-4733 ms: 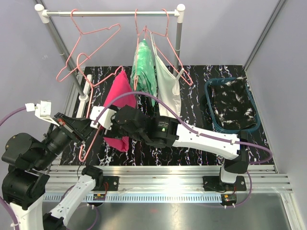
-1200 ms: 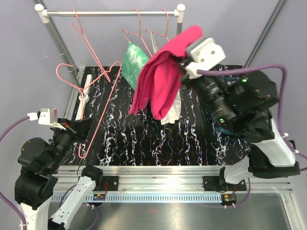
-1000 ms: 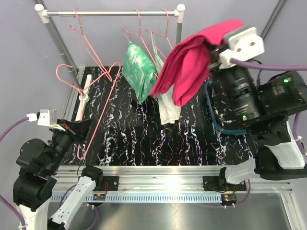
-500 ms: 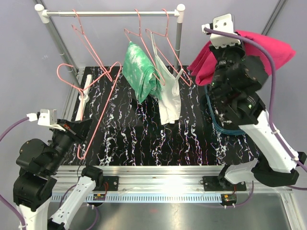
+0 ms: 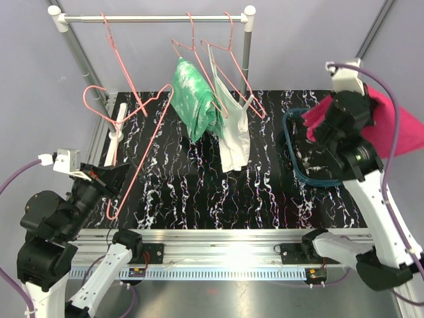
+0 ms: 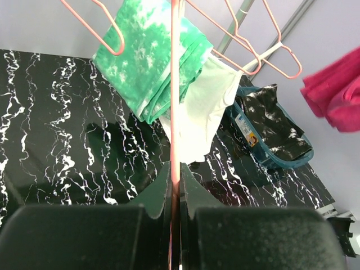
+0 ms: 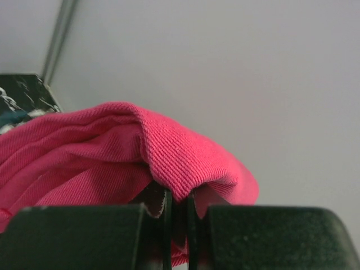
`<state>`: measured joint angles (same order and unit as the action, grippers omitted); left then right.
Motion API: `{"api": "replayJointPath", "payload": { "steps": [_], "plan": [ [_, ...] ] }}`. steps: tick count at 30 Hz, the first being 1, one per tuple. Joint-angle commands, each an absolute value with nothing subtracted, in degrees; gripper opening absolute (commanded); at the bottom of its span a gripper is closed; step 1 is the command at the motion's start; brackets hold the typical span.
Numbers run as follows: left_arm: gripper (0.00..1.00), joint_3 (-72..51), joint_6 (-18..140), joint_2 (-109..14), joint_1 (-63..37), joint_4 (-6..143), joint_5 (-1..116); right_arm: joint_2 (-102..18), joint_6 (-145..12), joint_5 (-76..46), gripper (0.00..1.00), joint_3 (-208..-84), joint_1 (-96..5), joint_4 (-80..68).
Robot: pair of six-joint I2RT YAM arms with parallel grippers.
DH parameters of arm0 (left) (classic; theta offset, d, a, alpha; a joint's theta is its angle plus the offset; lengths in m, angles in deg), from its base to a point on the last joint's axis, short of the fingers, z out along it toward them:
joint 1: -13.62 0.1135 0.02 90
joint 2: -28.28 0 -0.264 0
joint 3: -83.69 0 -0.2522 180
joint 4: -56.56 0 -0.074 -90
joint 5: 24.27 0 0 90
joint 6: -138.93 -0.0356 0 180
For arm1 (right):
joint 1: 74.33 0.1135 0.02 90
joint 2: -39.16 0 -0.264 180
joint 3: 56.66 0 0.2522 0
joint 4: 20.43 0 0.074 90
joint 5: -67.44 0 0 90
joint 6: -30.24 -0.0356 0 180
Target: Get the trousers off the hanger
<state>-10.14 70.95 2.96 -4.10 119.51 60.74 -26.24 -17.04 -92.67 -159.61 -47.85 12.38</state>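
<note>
I need to tilt my right gripper down next and lower the trousers in over the basket [image 5: 314, 150] before opening, because part of them hangs past the teal basket's rim.
The magenta trousers [image 5: 399, 130] hang bunched at the far right, off the hanger, partly above the teal basket [image 5: 289, 142]. My right gripper [image 7: 179, 198] is shut on a fold of the trousers [image 7: 169, 154], with cloth draped over its fingers. The bare pink wire hanger [image 6: 175, 84] stands upright at the left. My left gripper [image 6: 175, 175] is shut on its wire and is held well above the table's near left [image 5: 114, 175]. The hanger carries nothing.
A clothes rail [image 5: 152, 18] spans the back, with a green patterned garment [image 5: 195, 99] and a white top [image 5: 233, 136] on pink hangers, plus one bare hanger. The basket holds a black-and-white garment [image 5: 317, 154]. The black marbled tabletop [image 5: 199, 192] lies below.
My right arm swung the trousers from the hanger at the left far to the right and higher, over the basket side. The left gripper and hanger stayed almost still.
</note>
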Motion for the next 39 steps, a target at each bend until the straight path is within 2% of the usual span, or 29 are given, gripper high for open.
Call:
{"api": "replayJointPath", "payload": {
  "steps": [1,9,13,15,22,27,35,39],
  "plan": [
    [0.0,-9.85,69.67,2.8,-4.14,114.36,57.91,-19.73,-24.16,-89.19,0.0,-153.32,-51.91,15.83],
    [0.0,-11.79,69.15,2.97,-4.14,113.04,56.59,-18.23,-29.17,-84.8,0.0,-143.38,-55.43,21.99],
    [0.0,-13.37,68.71,3.15,-4.22,111.81,56.07,-23.66,-32.06,-78.3,0.0,-138.9,-62.54,23.04],
    [0.0,-14.42,68.36,3.06,-4.14,111.28,55.98,-28.04,-31.63,-77.41,0.0,-137.49,-63.43,18.57],
    [0.0,-16.71,67.21,2.44,-4.14,109.88,56.5,-46.78,-34.71,-74.17,0.0,-146.44,-63.87,16.37],
    [0.0,-16.37,66.42,2.09,-4.22,109.7,56.94,-55.21,-28.13,-67.14,0.0,-145.75,-63.96,7.41],
    [0.0,-16.8,65.89,1.04,-4.22,108.65,58.61,-56.73,-20.3,-48.87,0.0,-142.93,-64.13,-4.1],
    [0.0,-18.12,66.42,0.16,-4.22,107.42,58.53,-58.56,-16.52,-41.12,0.0,-144.95,-64.75,-2.46]
  ]
}}
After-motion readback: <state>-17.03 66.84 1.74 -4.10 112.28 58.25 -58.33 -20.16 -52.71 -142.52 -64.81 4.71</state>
